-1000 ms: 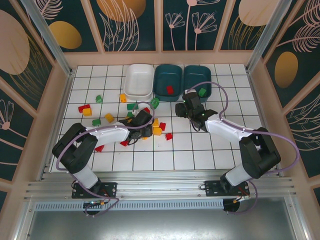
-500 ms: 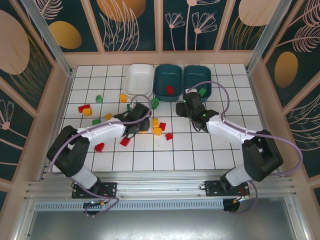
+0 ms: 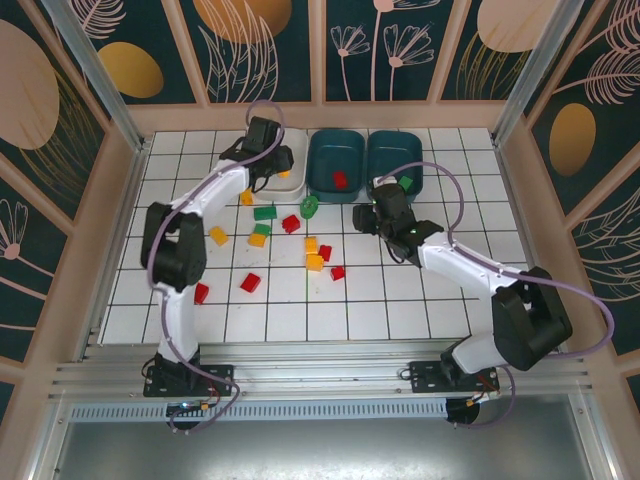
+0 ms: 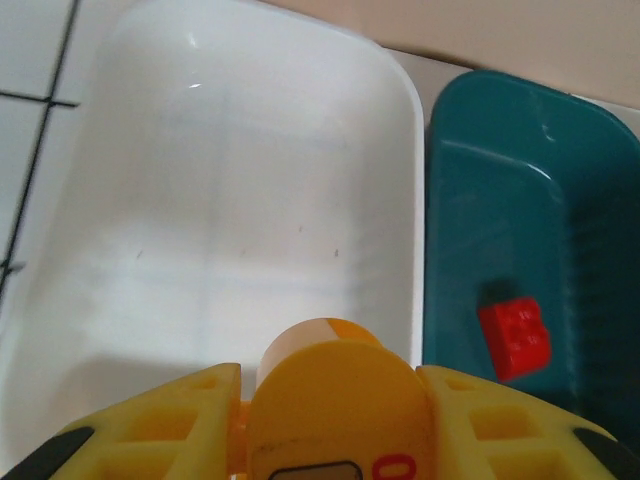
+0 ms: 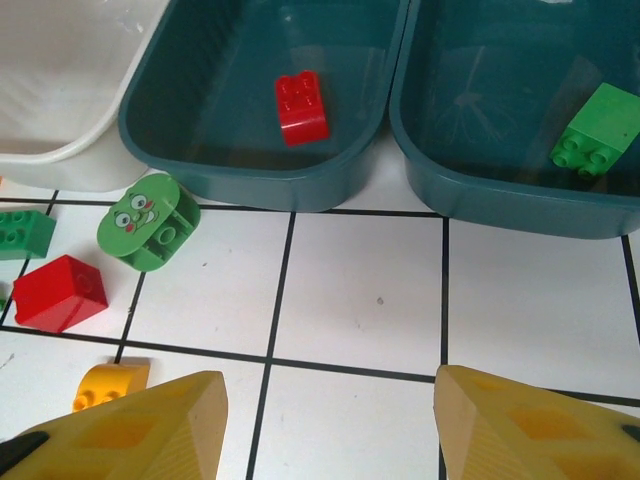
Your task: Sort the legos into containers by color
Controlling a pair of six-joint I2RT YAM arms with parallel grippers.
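Note:
My left gripper holds the yellow lego and will next move down toward the near part of the white container's bottom to release it, since the teal containers hold red and green legos.
My left gripper (image 3: 274,166) hangs over the white container (image 3: 291,189), shut on a yellow round-topped lego (image 4: 335,400). The white container (image 4: 200,200) looks bare inside where it shows. The middle teal container (image 3: 335,150) holds a red lego (image 3: 340,179). A green lego (image 3: 404,184) lies in the right teal container (image 3: 395,150). My right gripper (image 3: 385,208) is well above the tiles just in front of the teal containers, open, with bare tile below its fingers (image 5: 140,420). Several red, green and yellow legos lie scattered on the tiles around (image 3: 291,223).
Near my right gripper lie a green face-printed lego (image 5: 148,222), a red one (image 5: 60,291) and a yellow one (image 5: 110,383). Two red legos (image 3: 250,283) (image 3: 201,293) sit nearer the front left. Patterned walls with a wooden rail (image 3: 320,115) close in the table.
My left arm has swung from the pile in the middle of the table up to the white container, carrying the yellow lego. The right gripper has barely moved.

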